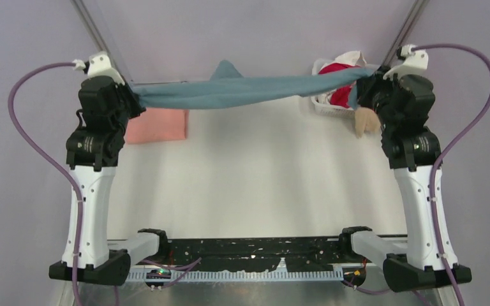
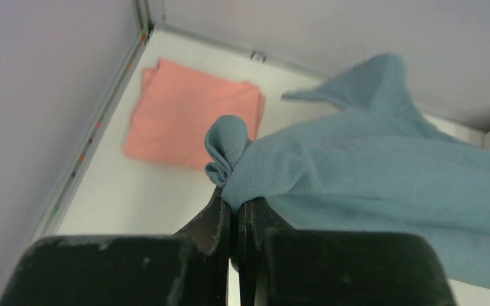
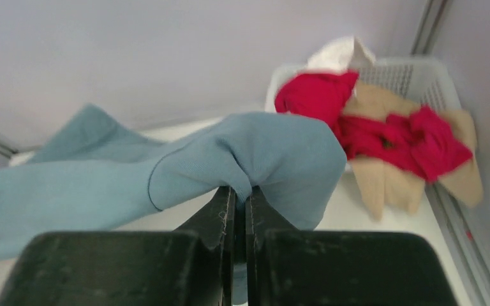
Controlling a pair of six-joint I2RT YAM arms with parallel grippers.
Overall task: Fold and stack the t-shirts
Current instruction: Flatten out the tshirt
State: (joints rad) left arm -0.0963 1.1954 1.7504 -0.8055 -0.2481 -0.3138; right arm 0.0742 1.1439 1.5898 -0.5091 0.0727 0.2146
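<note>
The blue-grey t-shirt (image 1: 242, 90) still hangs above the tabletop, so its held end comes down with my left gripper toward the salmon-pink t-shirt's inner edge (image 1: 185, 125) next for release.
The blue-grey t-shirt (image 1: 242, 90) hangs stretched in the air between both arms, across the far part of the table. My left gripper (image 1: 133, 97) is shut on its left end (image 2: 242, 172). My right gripper (image 1: 360, 86) is shut on its right end (image 3: 261, 159). A folded salmon-pink t-shirt (image 1: 157, 125) lies flat at the far left, also in the left wrist view (image 2: 191, 121). Red (image 3: 383, 127), tan (image 3: 389, 182) and white (image 3: 338, 54) t-shirts lie crumpled in the white basket (image 1: 325, 107) at the far right.
The tan shirt (image 1: 365, 121) droops over the basket's near rim onto the table. Metal frame posts (image 1: 96, 32) rise at the far corners. The basket wall (image 3: 415, 76) stands against the right rail.
</note>
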